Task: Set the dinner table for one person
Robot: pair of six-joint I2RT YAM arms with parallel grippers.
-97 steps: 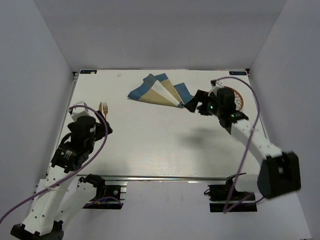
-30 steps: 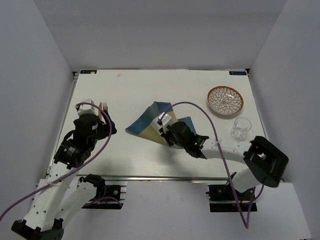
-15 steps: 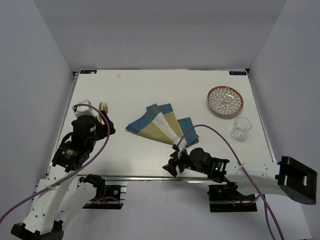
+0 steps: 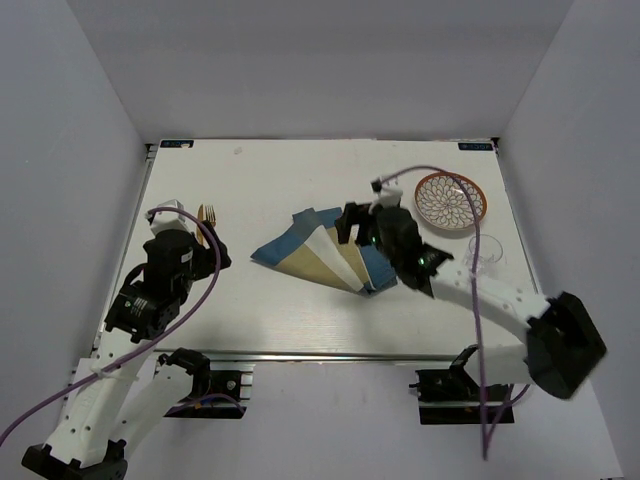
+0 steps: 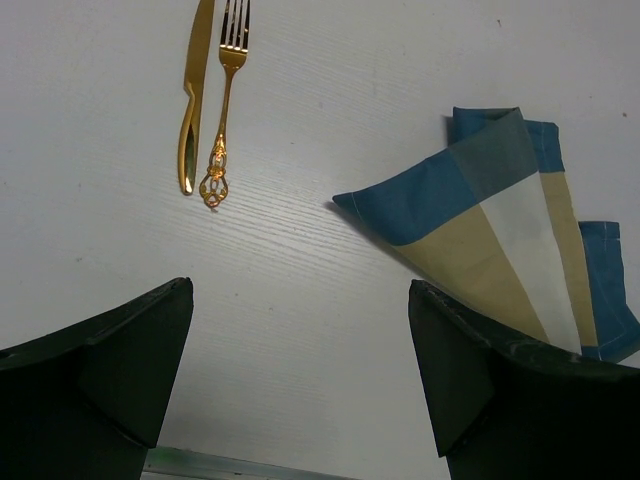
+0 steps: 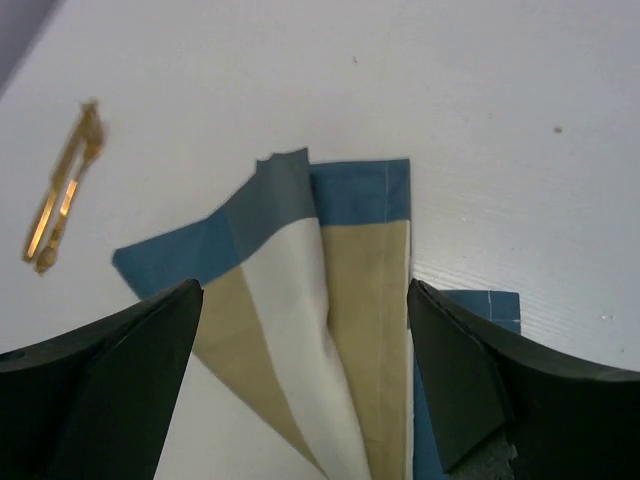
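Note:
The placemat's far blue corner (image 4: 335, 213) (image 6: 394, 176) is exposed beyond my open fingers beside the fold, so my right gripper will move outward and then down onto it next.
The white dinner table (image 4: 300, 310) holds a crumpled blue, tan and white striped placemat (image 4: 318, 252) near its middle. My right gripper (image 4: 352, 226) hovers open and empty over the placemat's far right part; in the right wrist view the cloth (image 6: 300, 290) lies between my spread fingers (image 6: 470, 390). A gold fork (image 5: 227, 100) and gold knife (image 5: 193, 95) lie side by side at the left (image 4: 205, 218). My left gripper (image 4: 210, 250) is open and empty just near of them. A patterned plate (image 4: 451, 200) and a clear glass (image 4: 483, 255) sit at the right.
Metal rails run along the table's near edge (image 4: 330, 355) and left edge. White walls enclose the table on three sides. The placemat also shows at the right of the left wrist view (image 5: 500, 240).
The placemat was dragged from the far side to the middle and let go. My right gripper swung to the near edge, then back over the placemat's far right. The left arm barely moved.

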